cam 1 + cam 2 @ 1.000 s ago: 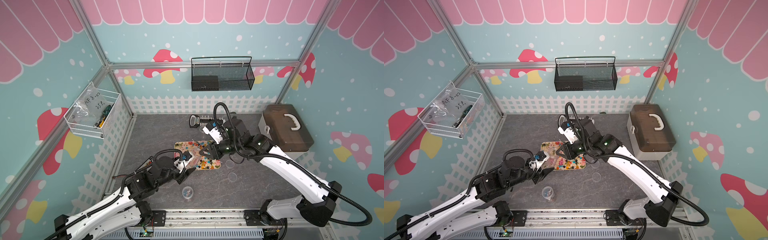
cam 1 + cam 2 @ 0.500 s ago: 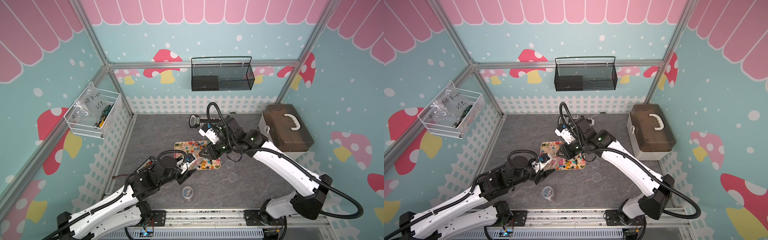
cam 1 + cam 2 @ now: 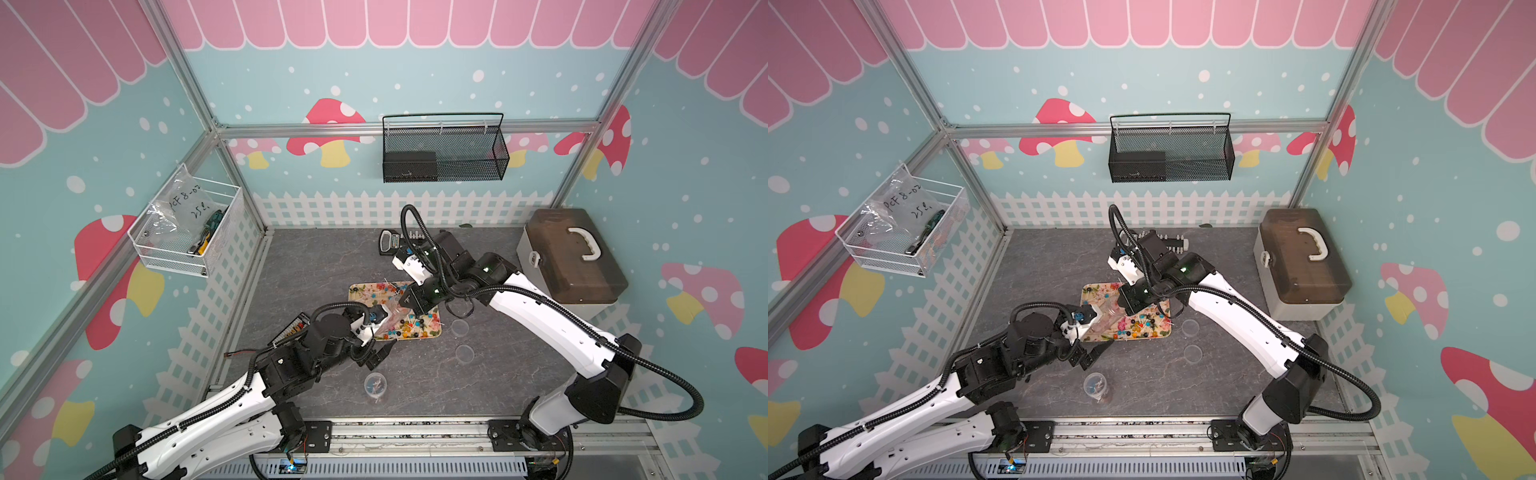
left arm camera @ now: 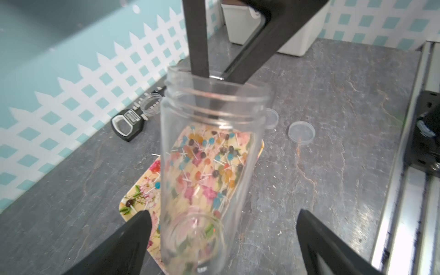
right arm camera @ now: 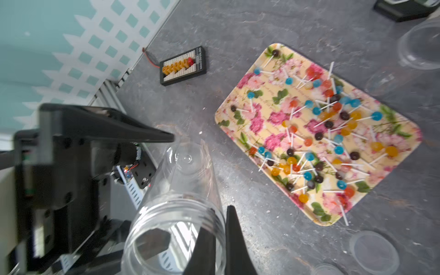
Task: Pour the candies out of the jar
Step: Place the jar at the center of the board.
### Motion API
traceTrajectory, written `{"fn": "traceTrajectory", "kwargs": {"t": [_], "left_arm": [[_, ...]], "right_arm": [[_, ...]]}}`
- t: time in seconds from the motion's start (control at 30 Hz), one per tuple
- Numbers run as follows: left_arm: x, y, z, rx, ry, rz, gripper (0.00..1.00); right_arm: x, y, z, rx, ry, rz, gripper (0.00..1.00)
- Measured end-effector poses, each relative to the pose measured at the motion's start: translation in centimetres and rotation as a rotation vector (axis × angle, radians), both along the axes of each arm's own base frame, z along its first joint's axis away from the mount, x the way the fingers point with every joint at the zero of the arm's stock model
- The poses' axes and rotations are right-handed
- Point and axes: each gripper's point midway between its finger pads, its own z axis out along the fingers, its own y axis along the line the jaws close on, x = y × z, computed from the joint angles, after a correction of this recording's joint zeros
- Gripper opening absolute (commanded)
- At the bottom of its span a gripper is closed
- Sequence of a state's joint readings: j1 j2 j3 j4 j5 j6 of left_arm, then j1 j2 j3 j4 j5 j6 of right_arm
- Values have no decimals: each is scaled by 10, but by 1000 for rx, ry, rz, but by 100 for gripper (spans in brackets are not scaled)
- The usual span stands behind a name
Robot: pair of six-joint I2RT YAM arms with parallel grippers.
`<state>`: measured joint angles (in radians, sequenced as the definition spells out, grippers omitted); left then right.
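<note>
Since the jar is empty, I should move my right gripper outward past the tray and down to the tabletop beside the black device and release the jar's rim.
The clear jar is empty and hangs tilted over the near edge of the floral tray. My right gripper is shut on the jar's threaded rim, one finger inside the mouth and one outside. My left gripper is open, its fingers wide on either side of the jar's base and not touching it. The candies, small lollipops on white sticks, lie scattered over the tray. In both top views the jar spans the gap between the two grippers.
A small clear cup with a few sticks stands near the front rail. Two clear lids lie to the right of the tray. A brown-lidded toolbox stands at the right, a black device at the back, and a connector board left of the tray.
My left gripper has opened and let go of the jar. My right gripper has reached further in towards the left arm and shut on the jar's rim.
</note>
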<state>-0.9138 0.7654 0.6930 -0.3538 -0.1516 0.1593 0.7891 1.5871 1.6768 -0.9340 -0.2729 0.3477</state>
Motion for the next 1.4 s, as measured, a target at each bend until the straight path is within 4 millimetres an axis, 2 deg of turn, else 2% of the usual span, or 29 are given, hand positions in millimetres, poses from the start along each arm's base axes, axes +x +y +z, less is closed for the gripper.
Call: {"fn": "traceTrajectory", "kwargs": {"t": [0.13,0.3,0.47,0.63,0.73,0.93,1.1,1.27,1.4], "left_arm": [[1,26,8,-115,-32,126,99],[-3,54,17,-285,-31,244,99],[-7,77,16,-430,-15,341,99],[-8,84,20,-503,-9,366,100],[-7,80,18,-507,8,364,99],[-3,67,0,-439,60,349,99],[-3,60,-8,-426,96,336,99],[-4,59,-8,-437,108,331,99],[-5,60,-5,-456,110,332,99]], "right_arm": [[44,-19,-8,-140,-76,-116,0],[100,-64,-28,-340,-137,-273,0],[163,-112,-50,-467,-136,-422,0],[225,-144,-78,-531,-111,-521,0],[250,-152,-99,-573,-100,-531,0],[260,-146,-134,-638,-68,-491,0],[257,-147,-141,-670,-48,-477,0],[257,-149,-142,-675,-43,-475,13],[254,-148,-147,-677,-24,-466,33]]}}
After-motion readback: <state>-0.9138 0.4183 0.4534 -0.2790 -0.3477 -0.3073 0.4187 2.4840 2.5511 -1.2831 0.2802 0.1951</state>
